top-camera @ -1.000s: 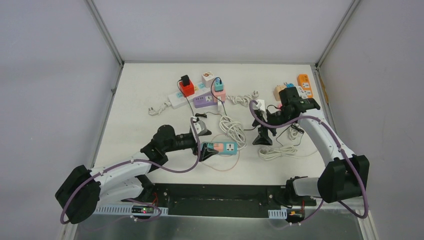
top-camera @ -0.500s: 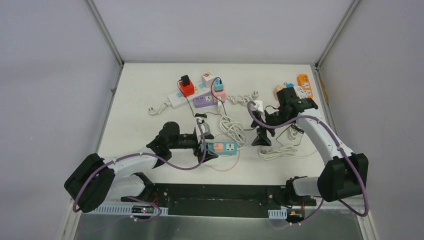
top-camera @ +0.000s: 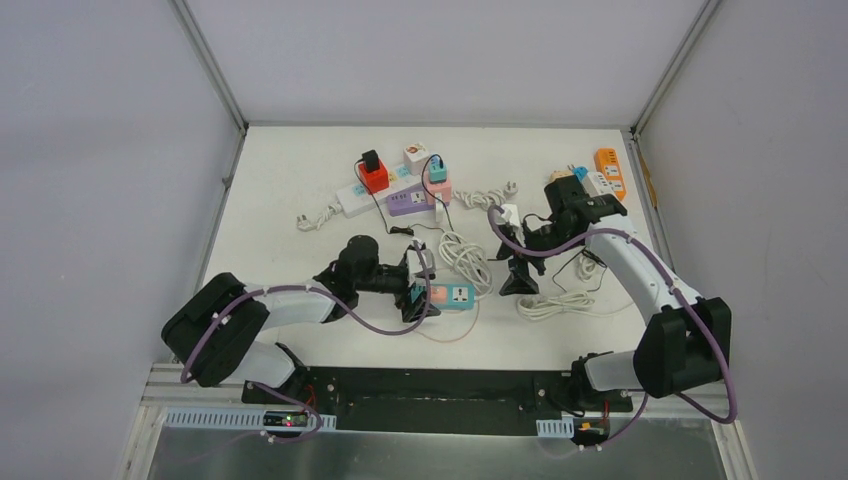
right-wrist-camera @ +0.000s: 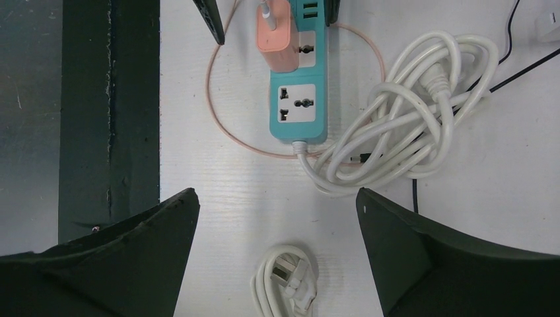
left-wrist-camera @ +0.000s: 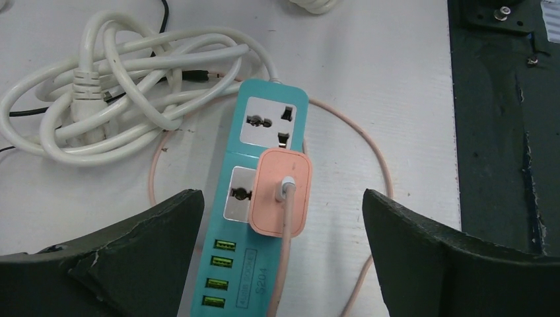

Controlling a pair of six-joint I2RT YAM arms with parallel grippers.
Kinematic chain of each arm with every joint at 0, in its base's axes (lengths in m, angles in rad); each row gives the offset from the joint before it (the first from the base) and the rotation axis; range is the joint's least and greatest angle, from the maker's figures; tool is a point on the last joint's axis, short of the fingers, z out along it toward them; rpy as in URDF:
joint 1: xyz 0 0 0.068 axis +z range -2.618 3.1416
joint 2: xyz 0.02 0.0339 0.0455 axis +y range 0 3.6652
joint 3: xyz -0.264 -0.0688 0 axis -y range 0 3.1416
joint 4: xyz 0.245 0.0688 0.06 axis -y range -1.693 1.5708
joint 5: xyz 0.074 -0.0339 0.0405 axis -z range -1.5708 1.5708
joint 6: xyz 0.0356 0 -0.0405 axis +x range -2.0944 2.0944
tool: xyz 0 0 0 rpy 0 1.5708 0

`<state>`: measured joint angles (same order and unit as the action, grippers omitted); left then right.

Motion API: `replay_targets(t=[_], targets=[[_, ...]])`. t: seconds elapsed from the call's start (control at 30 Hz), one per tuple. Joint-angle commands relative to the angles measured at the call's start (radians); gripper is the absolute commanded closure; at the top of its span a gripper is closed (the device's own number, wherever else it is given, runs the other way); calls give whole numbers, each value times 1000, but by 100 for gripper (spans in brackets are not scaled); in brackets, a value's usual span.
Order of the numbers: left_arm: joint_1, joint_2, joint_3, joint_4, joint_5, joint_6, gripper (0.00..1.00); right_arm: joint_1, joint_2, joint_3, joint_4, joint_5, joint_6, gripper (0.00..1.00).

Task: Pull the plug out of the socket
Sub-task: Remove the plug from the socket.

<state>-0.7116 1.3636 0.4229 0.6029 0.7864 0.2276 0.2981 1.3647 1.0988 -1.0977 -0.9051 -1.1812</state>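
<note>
I will ease my left gripper down toward the power strip and close it on the plug's long sides, because the pink plug (left-wrist-camera: 280, 191) stands between the open fingers.
A teal power strip (top-camera: 458, 296) lies near the table's front middle with a pink plug (left-wrist-camera: 280, 191) and its pink cord stuck in one socket. In the left wrist view the strip (left-wrist-camera: 245, 290) runs between my fingers. My left gripper (top-camera: 415, 287) is open, its fingers (left-wrist-camera: 152, 238) on either side of the plug and not touching it. My right gripper (top-camera: 515, 270) is open and empty, hovering to the right of the strip. The right wrist view shows the strip (right-wrist-camera: 297, 99) and plug (right-wrist-camera: 274, 39) ahead of the gripper (right-wrist-camera: 277, 211).
A coiled white cable (top-camera: 465, 255) touches the strip's far end. A small white cable bundle (right-wrist-camera: 287, 284) lies under my right gripper. More strips stand at the back: a white one carrying a red plug (top-camera: 372, 175), a purple one (top-camera: 408, 202) and an orange one (top-camera: 608, 165). A dark rail (top-camera: 440, 385) runs along the front edge.
My left gripper has moved down and now straddles the pink plug. My right gripper has shifted slightly left and to the front.
</note>
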Motion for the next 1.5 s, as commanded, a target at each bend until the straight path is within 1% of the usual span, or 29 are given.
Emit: replay_targets(t=[0.0,0.13,0.3,0.57,0.63,0.7,0.77,0.8,0.83,0.87,0.9,1.1,1.33,1.4,1.47], targets=[[5,58,40,104,40,-21,7,12,6,-3,-5,-18,-35,7],[2,109,45,141,53,-7,15,16,14,0,-7,-15,-37,7],[-22,125,17,195,28,54,20,18,17,1,-9,-12,-38,7],[-48,130,46,115,-11,88,33,20,22,1,-13,-8,-43,7],[-53,131,49,103,-16,93,38,22,23,1,-13,-9,-43,7],[-55,122,54,86,-16,93,48,21,26,0,-13,-8,-44,7],[-56,108,56,72,-17,93,61,21,31,0,-12,-7,-44,7],[-57,100,55,71,-18,93,71,22,34,0,-13,-5,-45,7],[-57,92,54,66,-19,92,84,23,39,-2,-13,-3,-47,7],[-56,82,54,58,-22,92,95,24,42,-3,-12,-2,-50,7],[-56,73,54,49,-22,92,100,24,46,-5,-10,-1,-52,7],[-68,8,23,45,-33,72,100,31,63,-17,11,-10,-46,8],[-84,-36,-33,182,-46,-24,100,55,64,-50,73,-71,-31,8],[-87,-47,-44,200,-53,-30,100,71,74,-58,102,-86,-4,8],[-89,-57,-49,204,-61,-25,100,85,91,-62,156,-81,65,8]])
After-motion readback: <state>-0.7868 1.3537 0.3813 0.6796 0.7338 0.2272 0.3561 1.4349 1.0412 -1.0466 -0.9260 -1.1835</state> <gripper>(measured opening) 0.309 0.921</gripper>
